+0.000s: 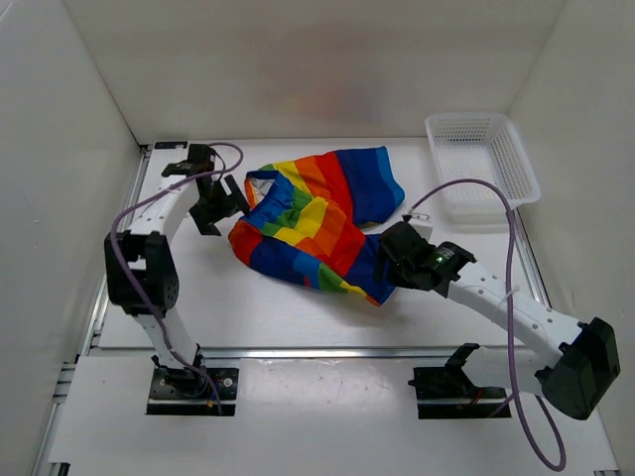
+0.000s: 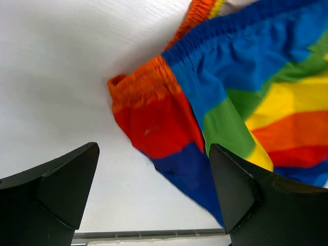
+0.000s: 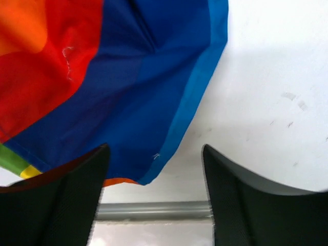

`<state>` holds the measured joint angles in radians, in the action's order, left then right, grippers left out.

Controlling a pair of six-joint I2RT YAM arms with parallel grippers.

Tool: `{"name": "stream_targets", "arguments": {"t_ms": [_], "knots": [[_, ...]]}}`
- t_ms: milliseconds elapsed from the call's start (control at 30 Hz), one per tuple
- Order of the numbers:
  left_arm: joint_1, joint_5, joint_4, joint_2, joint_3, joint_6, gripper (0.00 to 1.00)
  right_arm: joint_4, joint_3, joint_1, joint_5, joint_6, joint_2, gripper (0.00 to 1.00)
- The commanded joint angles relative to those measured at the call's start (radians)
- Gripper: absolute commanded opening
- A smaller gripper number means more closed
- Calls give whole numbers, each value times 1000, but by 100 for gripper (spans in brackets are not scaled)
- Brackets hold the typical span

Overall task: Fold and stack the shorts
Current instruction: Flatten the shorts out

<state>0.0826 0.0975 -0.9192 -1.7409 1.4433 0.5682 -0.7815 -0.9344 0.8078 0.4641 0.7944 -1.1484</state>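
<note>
I need to move my left gripper down and to the right in the top view next, onto the blue waistband's gathered corner, as it lies beyond the open fingers.
The rainbow-striped shorts lie crumpled in the middle of the white table. My left gripper is open at the shorts' left edge, by the gathered waistband corner; nothing is between its fingers but bare table and a red and blue part of the shorts. My right gripper is open at the shorts' lower right end, with the blue hem corner lying between its fingers, not gripped.
A white plastic mesh basket stands at the back right of the table. White walls close in the left, back and right. A metal rail runs along the table's near edge.
</note>
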Motion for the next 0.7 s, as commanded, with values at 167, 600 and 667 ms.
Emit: {"name": "stream_targets", "arguments": {"t_ms": [167, 600, 667], "knots": [[75, 24, 11, -270, 242, -13, 100, -4, 80, -267, -453, 71, 113, 90], [85, 48, -1, -296, 232, -53, 10, 381, 341, -432, -932, 325, 73, 87], [85, 36, -1, -275, 232, -53, 10, 433, 353, -432, -941, 348, 91, 86]]}}
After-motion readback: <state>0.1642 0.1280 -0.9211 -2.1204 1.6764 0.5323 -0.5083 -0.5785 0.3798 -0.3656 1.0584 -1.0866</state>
